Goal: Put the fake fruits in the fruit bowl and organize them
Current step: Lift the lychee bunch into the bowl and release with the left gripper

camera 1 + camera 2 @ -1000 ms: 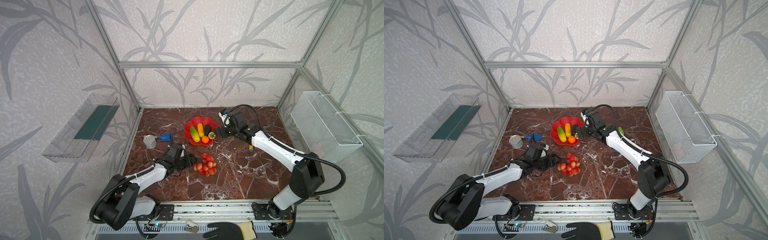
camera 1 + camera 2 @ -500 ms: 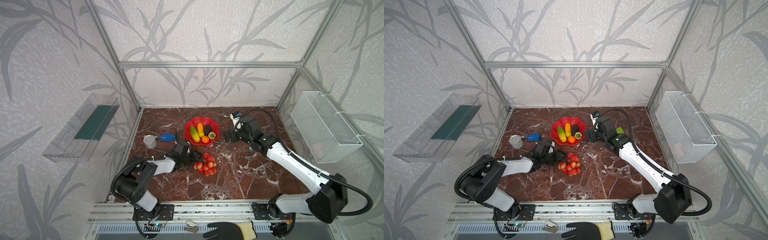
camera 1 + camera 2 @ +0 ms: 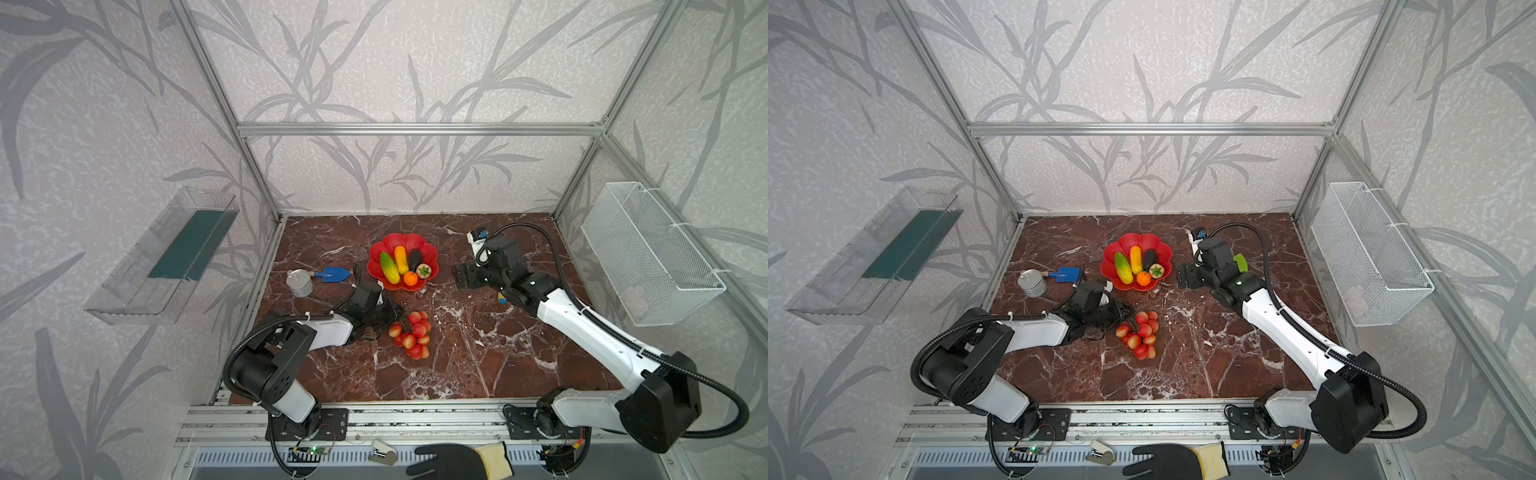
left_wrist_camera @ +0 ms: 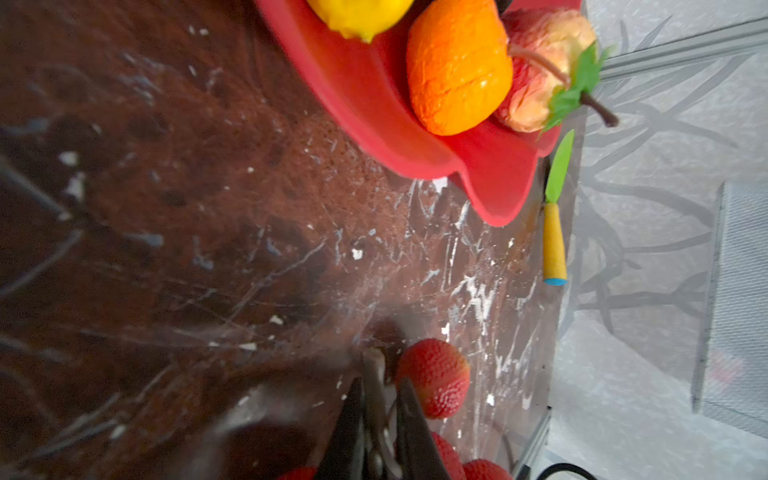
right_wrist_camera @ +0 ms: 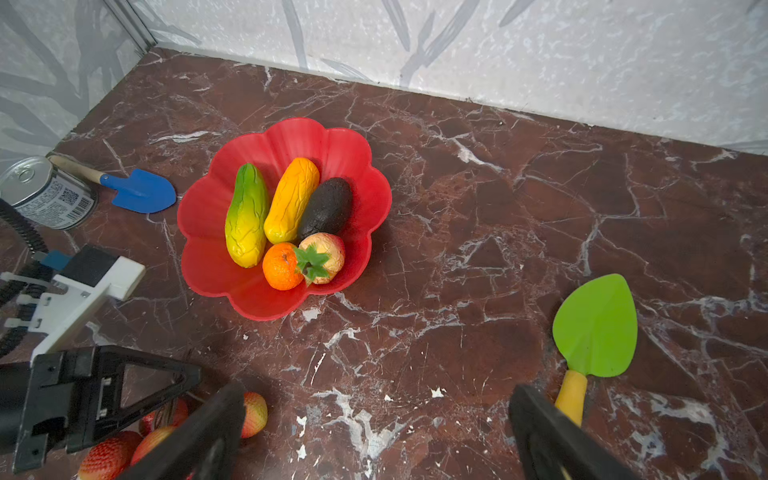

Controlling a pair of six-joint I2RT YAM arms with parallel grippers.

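Note:
Only this fruit is on the marble, so my left gripper should lift up and outward, lower the cluster into the bowl's near half and release its stem.
The red fruit bowl (image 3: 399, 240) (image 3: 1138, 239) (image 5: 299, 133) holds a green-yellow oblong (image 3: 388, 268), a yellow-orange oblong (image 3: 401, 259), a dark oval (image 3: 414, 259), an orange ball (image 3: 410, 278) and a round red-and-cream fruit with green leaves. The cluster of red berries (image 3: 411, 334) (image 3: 1140, 334) lies on the marble in front of the bowl. My left gripper (image 3: 392, 321) (image 4: 380, 374) is low at the cluster's left end, shut on its thin stem. A berry (image 4: 434, 376) sits just beside the fingers. My right gripper (image 3: 465, 276) (image 5: 374, 403) hovers open and empty to the right of the bowl.
A silver can (image 3: 300, 282) and a blue trowel (image 3: 332, 274) lie left of the bowl. A green trowel (image 5: 594, 328) (image 3: 1239, 262) lies under my right wrist. A wire basket (image 3: 648, 257) hangs on the right wall, a clear tray (image 3: 166, 257) on the left. A glove (image 3: 457, 461) rests at the front rail.
My left gripper has closed on the berry cluster's stem. My right gripper has drawn back from the bowl toward the right, still open.

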